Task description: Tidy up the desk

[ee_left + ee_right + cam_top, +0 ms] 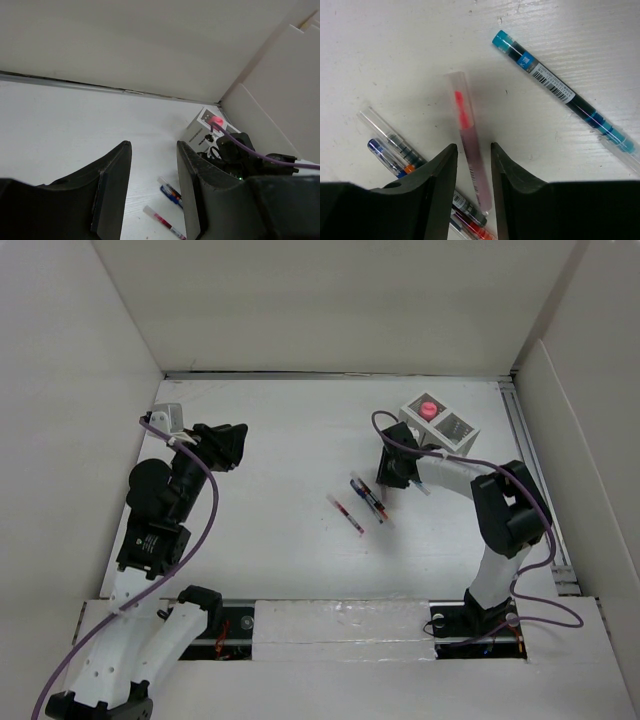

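I will bring my right gripper outward along the pink pen (466, 125) and close on the red part near its clear end, since other pens crowd its opposite end.
The desk (285, 430) is a white tabletop with walls on three sides. Several pens lie near its middle: a red-marked one (346, 514) and a dark blue one (368, 500). My right gripper (397, 468) is low over the desk and open. In the right wrist view its jaws (474, 146) straddle a pink pen (466, 125) that lies on the surface, with gaps on both sides. A teal pen (560, 90) lies beyond it to the right, and clear, blue and orange pens (390, 137) lie to the left. My left gripper (225, 445) is open and empty at the left, above the desk (152, 145).
A small white slotted organizer box (442, 423) with a pink object (429, 407) in it stands at the back right, just behind my right gripper; it also shows in the left wrist view (200, 127). A metal rail (525, 460) runs along the right edge.
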Available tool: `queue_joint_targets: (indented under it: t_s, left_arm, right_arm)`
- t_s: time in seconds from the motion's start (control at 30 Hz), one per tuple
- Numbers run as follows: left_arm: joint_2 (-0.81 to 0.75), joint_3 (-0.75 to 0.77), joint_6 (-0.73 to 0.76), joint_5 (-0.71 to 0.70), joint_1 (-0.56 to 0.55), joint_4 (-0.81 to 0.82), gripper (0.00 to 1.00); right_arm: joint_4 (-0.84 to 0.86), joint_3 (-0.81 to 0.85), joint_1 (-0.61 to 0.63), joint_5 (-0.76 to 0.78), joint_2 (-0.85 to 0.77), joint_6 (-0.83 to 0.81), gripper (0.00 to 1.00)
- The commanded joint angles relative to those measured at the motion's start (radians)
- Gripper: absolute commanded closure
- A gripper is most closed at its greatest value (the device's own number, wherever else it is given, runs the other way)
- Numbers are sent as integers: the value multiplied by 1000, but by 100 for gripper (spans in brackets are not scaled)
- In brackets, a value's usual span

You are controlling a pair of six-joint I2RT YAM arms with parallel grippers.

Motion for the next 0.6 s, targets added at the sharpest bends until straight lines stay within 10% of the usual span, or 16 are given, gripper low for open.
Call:
queue_joint_targets:
  t_s: [0.0,0.3,0.57]
  left_arm:
    - [2,-5,4,6,5,37,63]
    - [2,-5,3,11,5,38,63]
    - [3,-5,3,6,5,37,63]
  right_arm:
    - [25,-17,10,29,-4,16,61]
    - [44,65,10,76,82,5,51]
    - [33,120,10,90,122,-18,86]
